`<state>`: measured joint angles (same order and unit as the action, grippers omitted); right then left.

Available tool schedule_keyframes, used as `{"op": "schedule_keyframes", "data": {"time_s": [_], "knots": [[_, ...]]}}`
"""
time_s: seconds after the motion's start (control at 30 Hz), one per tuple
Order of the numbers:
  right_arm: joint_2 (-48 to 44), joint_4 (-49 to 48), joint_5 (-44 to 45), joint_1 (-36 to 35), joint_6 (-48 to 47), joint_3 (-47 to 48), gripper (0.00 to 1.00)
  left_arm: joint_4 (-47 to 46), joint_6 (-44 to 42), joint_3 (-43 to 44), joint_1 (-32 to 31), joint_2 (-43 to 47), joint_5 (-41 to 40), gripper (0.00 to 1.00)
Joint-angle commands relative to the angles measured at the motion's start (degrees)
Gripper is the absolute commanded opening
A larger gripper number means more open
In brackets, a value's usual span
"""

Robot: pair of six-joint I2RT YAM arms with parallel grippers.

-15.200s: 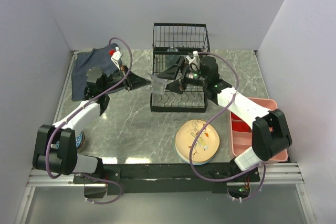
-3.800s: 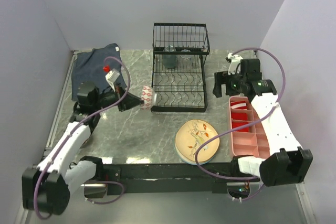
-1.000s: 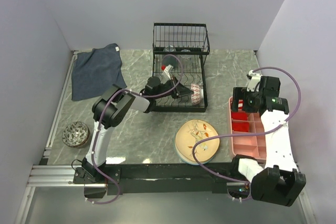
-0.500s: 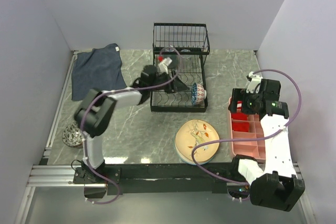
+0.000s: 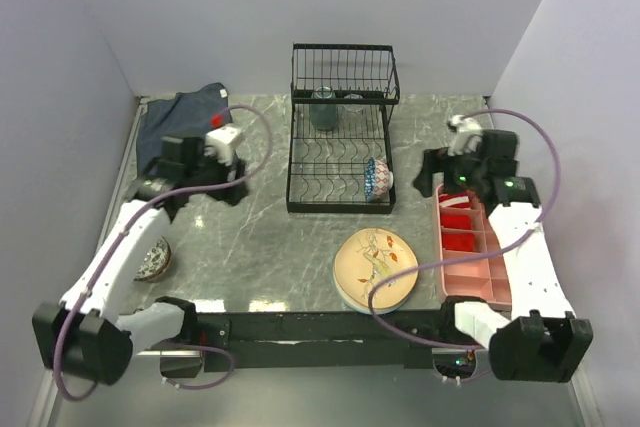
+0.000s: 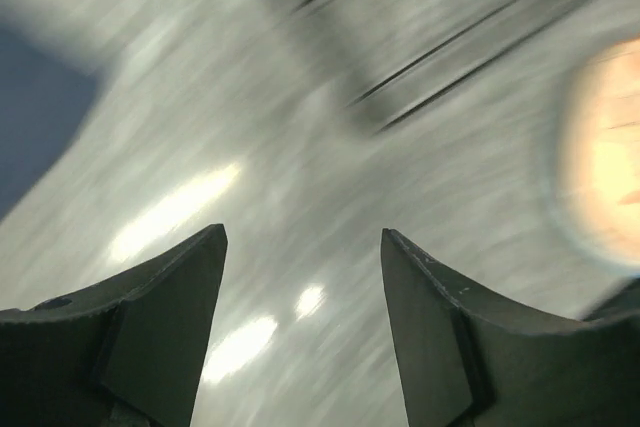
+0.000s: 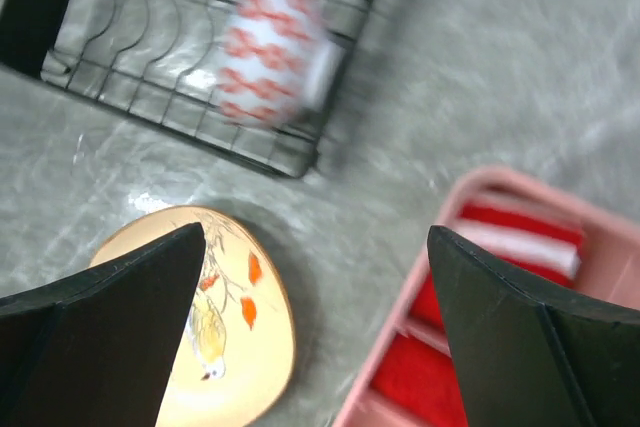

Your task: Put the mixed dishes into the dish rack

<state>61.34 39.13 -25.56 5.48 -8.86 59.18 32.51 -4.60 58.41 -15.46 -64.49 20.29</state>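
My left gripper swings back and left in the top view to the patterned bowl below next, down onto the bowl's uncovered rack-side rim (image 5: pixel 168 252).
The black wire dish rack (image 5: pixel 340 192) stands mid-table. A small patterned bowl (image 5: pixel 378 179) rests on edge in its front right corner, showing red-on-white marks in the right wrist view (image 7: pixel 275 47). A small glass (image 5: pixel 322 112) stands at the rack's back. The peach bird plate (image 5: pixel 376 267) lies flat in front of the rack (image 7: pixel 205 337). Another patterned bowl (image 5: pixel 153 259) sits at the left, partly under the left arm. My left gripper (image 5: pixel 236 190) (image 6: pixel 303 237) hangs open and empty left of the rack. My right gripper (image 5: pixel 428 177) (image 7: pixel 315 237) is open and empty between rack and tray.
A pink compartmented tray (image 5: pixel 500 282) with red items lies along the right edge (image 7: pixel 560 197). A dark blue cloth (image 5: pixel 175 127) lies spread out in the back left corner. Walls close in on three sides. The left wrist view is blurred by motion.
The left gripper opened, left the patterned bowl on edge in the rack, and swung back to the left. The right arm shifted slightly toward the rack.
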Motion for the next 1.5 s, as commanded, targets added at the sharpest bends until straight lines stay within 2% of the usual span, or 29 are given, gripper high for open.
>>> {"op": "schedule_keyframes", "data": {"time_s": [0.0,0.07,0.17,0.23,0.37,0.57,1.0,1.1,1.47], "knots": [[-2.8,-9.3,8.7,-13.4,-1.2,1.2,1.00,24.4,-14.6,0.1,10.7,5.8,-12.0,0.69],[-4.4,-15.2,13.6,-20.0,-1.1,-2.1,1.00,28.0,-16.6,-0.3,15.3,7.4,-11.9,0.71],[-2.1,-18.5,9.5,-22.9,-1.2,-2.7,1.00,33.7,-17.5,-2.0,18.4,7.1,-12.5,0.69],[0.4,-19.0,4.4,-23.1,-0.5,-1.1,1.00,33.8,-17.5,-4.3,18.8,6.7,-14.4,0.69],[7.0,-19.1,4.1,-23.1,2.1,1.8,1.00,33.8,-16.6,-5.1,21.4,6.0,-19.1,0.68],[8.0,-21.6,1.8,-23.1,-2.1,2.4,1.00,34.4,-17.4,-3.1,27.4,3.0,-20.1,0.66],[10.4,-22.1,1.8,-23.1,-2.8,4.1,1.00,30.7,-18.7,-8.4,28.6,-2.6,-20.1,0.62],[10.1,-22.6,2.6,-23.1,-2.4,3.6,1.00,29.9,-18.9,-8.5,29.1,-4.1,-20.1,0.54],[11.7,-23.4,2.9,-23.1,-1.2,3.5,1.00,28.8,-19.7,-8.8,29.7,-8.3,-19.9,0.43]]}}
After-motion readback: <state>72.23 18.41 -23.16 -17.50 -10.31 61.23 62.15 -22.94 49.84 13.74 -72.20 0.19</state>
